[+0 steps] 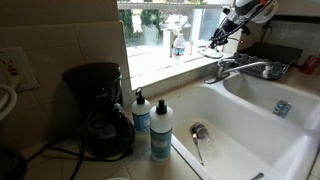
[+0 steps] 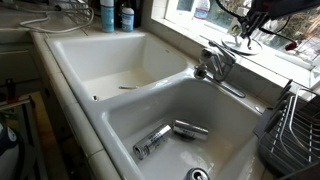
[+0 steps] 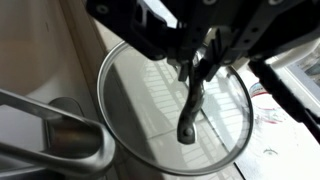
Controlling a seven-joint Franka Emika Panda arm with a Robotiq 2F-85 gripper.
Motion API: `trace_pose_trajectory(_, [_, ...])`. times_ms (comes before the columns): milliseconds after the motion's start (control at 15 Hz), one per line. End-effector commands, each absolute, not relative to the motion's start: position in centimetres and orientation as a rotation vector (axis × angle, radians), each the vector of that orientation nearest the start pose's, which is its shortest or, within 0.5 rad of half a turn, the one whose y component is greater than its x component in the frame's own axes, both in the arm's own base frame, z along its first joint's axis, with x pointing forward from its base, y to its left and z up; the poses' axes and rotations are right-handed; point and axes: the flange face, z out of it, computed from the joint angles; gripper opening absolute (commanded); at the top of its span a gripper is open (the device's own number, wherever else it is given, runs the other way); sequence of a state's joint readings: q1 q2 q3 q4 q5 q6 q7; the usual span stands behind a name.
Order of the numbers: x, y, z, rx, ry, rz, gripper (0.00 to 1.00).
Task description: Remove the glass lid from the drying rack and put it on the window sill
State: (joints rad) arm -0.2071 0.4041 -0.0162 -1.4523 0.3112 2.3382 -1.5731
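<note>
My gripper moves along the sill toward the small bottle next and lowers the lid there, since the faucet sits close to the lid's rim.
The glass lid (image 3: 165, 100) is round and clear with a thin dark rim and a dark handle (image 3: 190, 110). My gripper (image 3: 200, 68) comes in from the top of the wrist view and is shut on that handle. In both exterior views the gripper (image 1: 226, 33) (image 2: 246, 28) holds the lid (image 2: 240, 42) low over the pale window sill (image 1: 160, 65) (image 2: 275, 62), behind the faucet. I cannot tell whether the lid touches the sill. The dark drying rack (image 2: 295, 130) stands to the right of the sink, apart from the gripper.
The faucet (image 1: 240, 68) (image 2: 215, 65) stands just in front of the gripper. A small bottle (image 1: 178, 45) stands on the sill. A coffee maker (image 1: 100, 110) and soap bottles (image 1: 160, 130) are at the sink's end. Utensils (image 2: 165, 135) lie in the white basin.
</note>
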Motion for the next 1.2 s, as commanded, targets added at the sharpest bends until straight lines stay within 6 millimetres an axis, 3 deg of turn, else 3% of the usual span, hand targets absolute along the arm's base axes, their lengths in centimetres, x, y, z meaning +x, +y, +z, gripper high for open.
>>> trace_pose_trajectory(0, [72.2,-13.5,50.9,-2.683,-1.909,-0.852,0.05])
trace_pose_trajectory(467, [75.1,-11.4,49.1,-2.602,-1.967,-0.856,0.05])
trace_pose_trajectory(1133, [78.0,-10.8,46.2,-2.539,-1.961,-0.875,0.05])
